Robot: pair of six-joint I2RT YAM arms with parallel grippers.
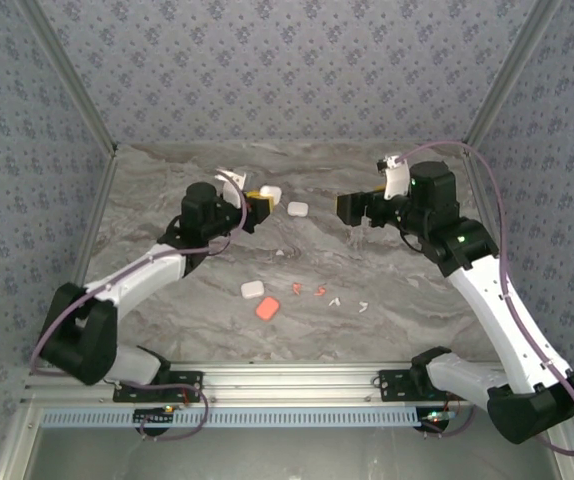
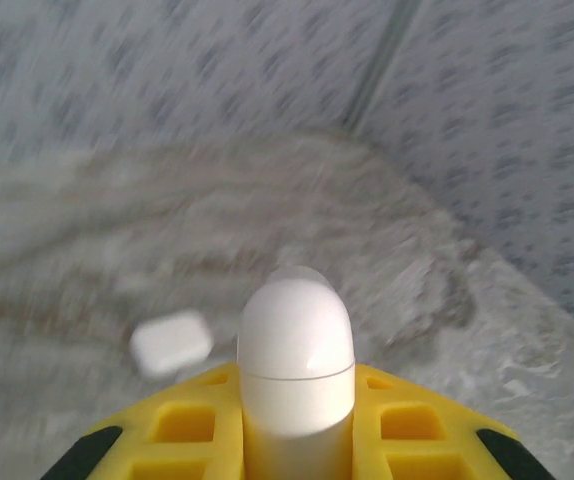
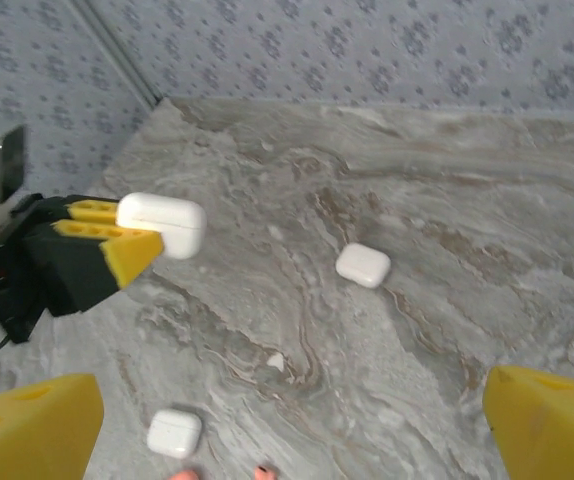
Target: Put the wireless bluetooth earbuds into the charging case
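Bare tabletop (image 1: 273,218) beside the second white case lies below, so next my left gripper will lower the held case there, tipping its fingers downward, and release it.
My left gripper (image 1: 258,206) is shut on a closed white charging case (image 2: 296,366), held above the table's far middle; the case pokes out past the yellow fingers (image 2: 412,425). The right wrist view catches that held case (image 3: 163,222) from the side. My right gripper (image 1: 350,211) hovers open over the table with nothing between its yellow fingertips (image 3: 37,425). A white earbud (image 3: 277,360) lies below it. Two orange-red earbuds (image 1: 295,288) and two white earbuds (image 1: 335,300) lie scattered near the table's middle.
A second white case (image 1: 297,209) lies just right of the held one. A third white case (image 1: 252,289) and an orange-red case (image 1: 267,308) sit nearer the front. Patterned walls close the table at the back and sides.
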